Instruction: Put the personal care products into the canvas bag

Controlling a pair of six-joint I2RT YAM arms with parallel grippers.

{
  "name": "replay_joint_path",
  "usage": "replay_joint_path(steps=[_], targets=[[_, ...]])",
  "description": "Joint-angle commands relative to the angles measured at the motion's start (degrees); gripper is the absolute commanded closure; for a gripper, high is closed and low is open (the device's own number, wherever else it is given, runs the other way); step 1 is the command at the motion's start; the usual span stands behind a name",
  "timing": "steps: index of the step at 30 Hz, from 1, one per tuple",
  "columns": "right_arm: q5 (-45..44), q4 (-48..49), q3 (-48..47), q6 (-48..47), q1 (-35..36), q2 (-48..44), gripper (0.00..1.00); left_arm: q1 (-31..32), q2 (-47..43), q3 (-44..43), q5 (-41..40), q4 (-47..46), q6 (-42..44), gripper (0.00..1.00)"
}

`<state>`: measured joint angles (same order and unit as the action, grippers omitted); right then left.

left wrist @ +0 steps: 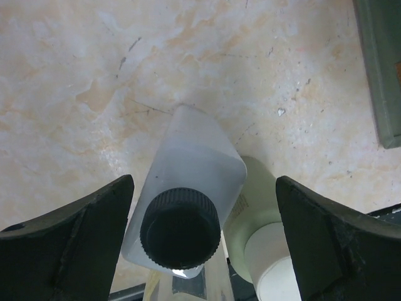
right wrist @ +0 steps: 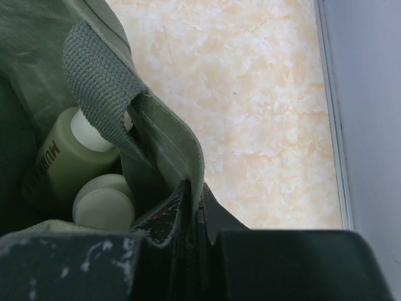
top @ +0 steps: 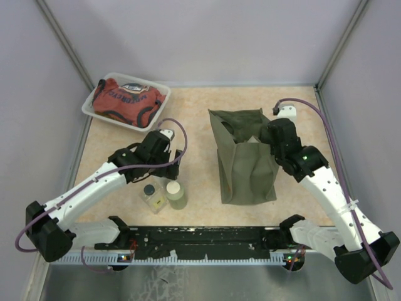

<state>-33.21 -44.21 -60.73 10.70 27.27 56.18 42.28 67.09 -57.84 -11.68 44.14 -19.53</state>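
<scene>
The white bottle's dark cap sits between my open fingers, so my left gripper will next go down a little around the white bottle's upper body and close.
The olive canvas bag [top: 243, 160] stands mid-table. My right gripper [top: 274, 139] is shut on the bag's right rim [right wrist: 188, 163]. Inside the bag lie an olive MURRAYLE bottle [right wrist: 59, 160] with a cream cap and another cream-capped bottle [right wrist: 103, 204]. A clear bottle with a dark cap [top: 151, 195] and a cream-beige bottle [top: 175, 194] stand side by side near the front edge. My left gripper [top: 160, 168] is open just above a white bottle with a dark cap, right behind them. In the left wrist view the white bottle [left wrist: 188, 207] sits between the fingers and the cream-beige bottle [left wrist: 263, 232] is beside the right finger.
A white plastic tray [top: 93, 108] with a red printed cloth bundle [top: 128, 100] sits at the far left corner. The grey walls close the table on three sides. A black rail [top: 207, 238] runs along the near edge.
</scene>
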Motion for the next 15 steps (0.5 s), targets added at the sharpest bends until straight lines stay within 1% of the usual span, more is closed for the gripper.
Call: replay_joint_path(steps=[1,3,6,8,11,12,13,14,15], targets=[[-2.32,-1.82,0.41,-0.58,0.24,-0.62,1.0,0.83,-1.41,3.01,2.59,2.95,-2.7,0.0],[-2.19,-1.69,0.42,-0.59,0.27,-0.35,1.0,1.13,-1.69,3.42,3.05,2.31,-3.08,0.0],[-1.97,-1.59,0.47,-0.5,0.24,-0.2,1.0,1.14,-0.91,3.47,1.39,2.18,-2.9,0.01],[-2.02,-1.71,0.57,-0.5,0.25,-0.22,1.0,1.14,0.16,3.16,0.68,2.15,-2.65,0.12],[-2.18,-1.76,0.69,-0.59,0.25,-0.37,1.0,1.14,0.83,2.67,-0.01,1.6,-2.93,0.53],[-2.18,-1.76,0.77,-0.59,0.24,-0.37,1.0,1.14,0.85,2.55,-0.3,1.27,-2.88,0.65],[-2.1,-1.78,0.77,-0.58,0.24,-0.37,1.0,1.14,0.78,2.44,-0.65,0.83,-2.56,0.75],[-2.05,-1.76,0.84,-0.58,0.24,-0.37,1.0,1.14,0.64,2.28,-1.01,0.75,-2.27,0.88],[-2.05,-1.7,0.87,-0.59,0.24,-0.37,1.0,1.14,0.47,2.03,-1.44,0.69,-2.07,0.98]])
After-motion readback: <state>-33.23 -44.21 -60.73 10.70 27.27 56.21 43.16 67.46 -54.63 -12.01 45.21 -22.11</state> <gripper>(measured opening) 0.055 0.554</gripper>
